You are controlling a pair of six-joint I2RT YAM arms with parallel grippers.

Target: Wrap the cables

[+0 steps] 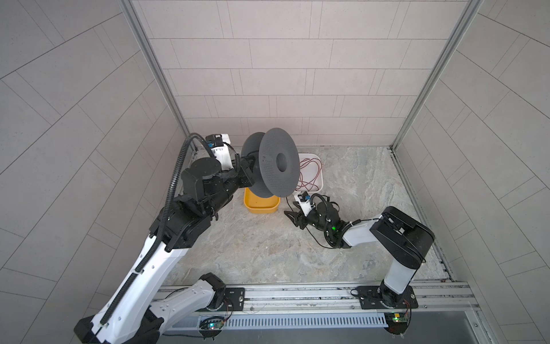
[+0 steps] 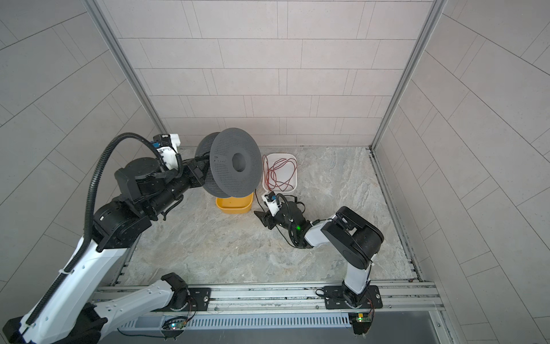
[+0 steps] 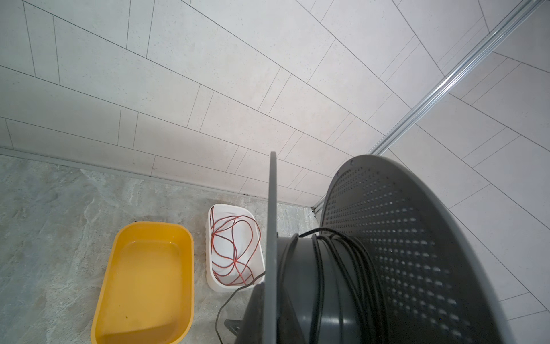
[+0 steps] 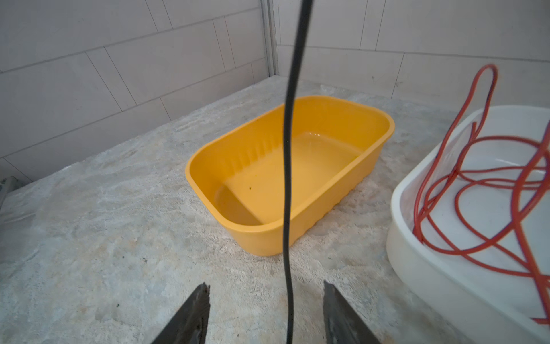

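The piece of black cable point(image 1: 290, 208) point(image 4: 288, 309) runs between the open fingers of my right gripper, so next they will stay low before the yellow tub and close onto it.
A grey perforated spool point(image 1: 279, 162) point(image 2: 235, 162) hangs above the table, and my left gripper point(image 1: 249, 164) is shut on its rear flange. The black cable point(image 3: 351, 268) is wound in several turns round the spool's hub. One strand point(image 1: 288, 203) point(image 4: 287, 178) drops from the spool to my right gripper point(image 1: 293, 219) point(image 4: 265, 287), low over the table in front of the tubs. That gripper is open. The strand runs between its fingers and touches neither.
An empty yellow tub point(image 1: 262, 207) point(image 4: 297, 178) stands under the spool. Beside it, a white tub point(image 1: 321, 175) point(image 4: 431, 268) holds a loose red wire point(image 1: 309, 175) point(image 4: 476, 190). Tiled walls close three sides, and a metal rail point(image 1: 297, 293) runs along the front.
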